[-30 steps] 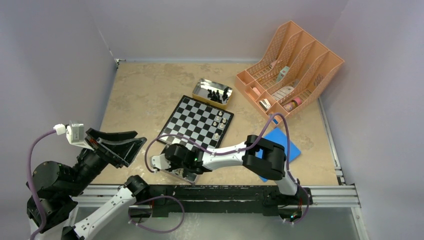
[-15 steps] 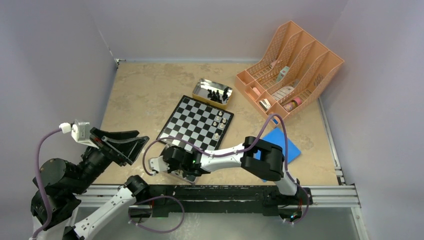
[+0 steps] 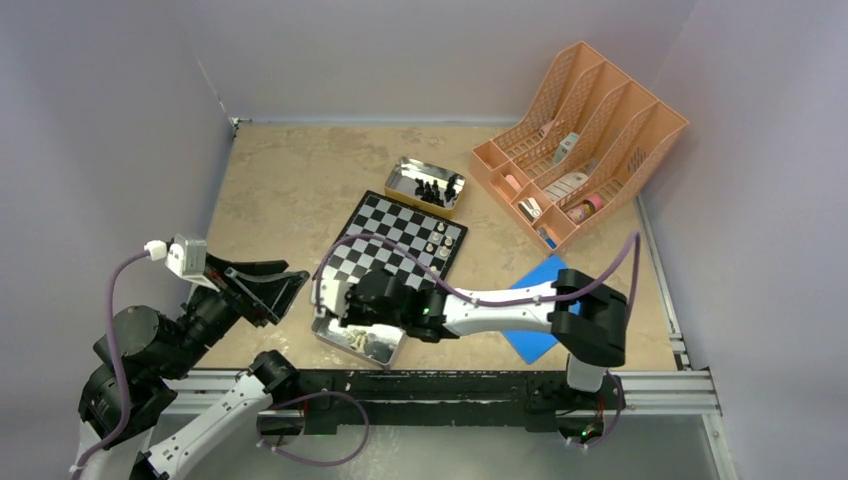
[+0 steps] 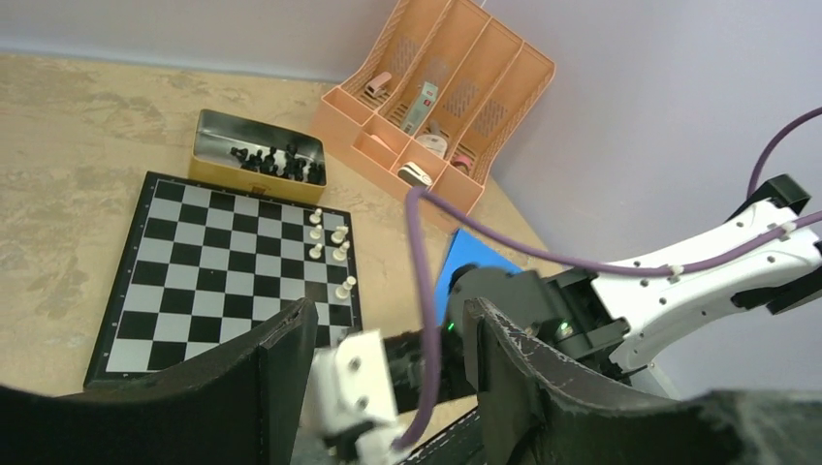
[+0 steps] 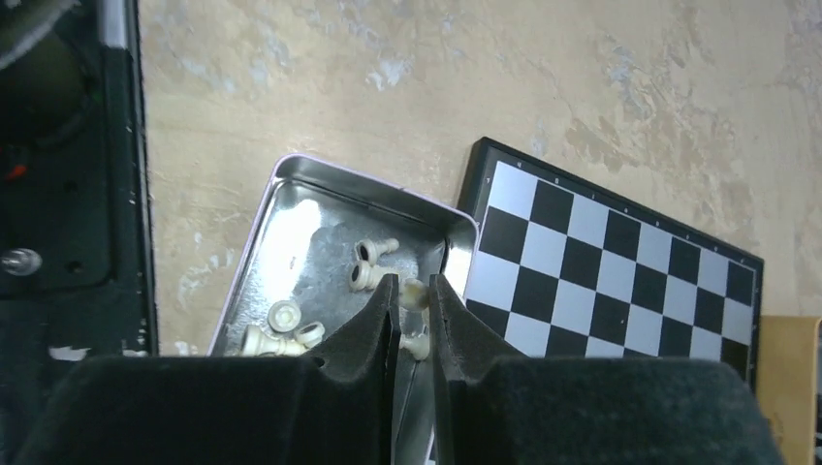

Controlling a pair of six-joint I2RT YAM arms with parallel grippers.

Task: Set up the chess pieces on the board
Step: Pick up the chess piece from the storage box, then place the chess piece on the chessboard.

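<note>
Next, the right gripper carries its piece across and down to the board's nearest corner, below and to the right in the top view, then releases it.
The board (image 3: 398, 245) lies mid-table with several cream-white chess pieces (image 3: 440, 240) on its right side. Black pieces (image 3: 430, 188) sit in the far metal tin (image 3: 405, 172). My right gripper (image 5: 413, 291) hangs over the near tin (image 5: 291, 167) and is shut on one cream-white chess piece (image 5: 415, 294), pinched at the fingertips well above the tin. More cream-white pieces (image 5: 368, 277) lie loose in that tin. My left gripper (image 4: 388, 325) is open and empty, raised at the near left, and looks over the board (image 4: 233, 271).
An orange desk organizer (image 3: 580, 130) with small items stands at the back right. A blue flat square (image 3: 555, 300) lies right of the board, partly under the right arm (image 3: 520, 305). Grey walls close in both sides.
My right gripper closed on a cream-white piece in the near tin and lifted clear, uncovering the tin. The right elbow swung to the right. The left gripper drifted right, staying open.
</note>
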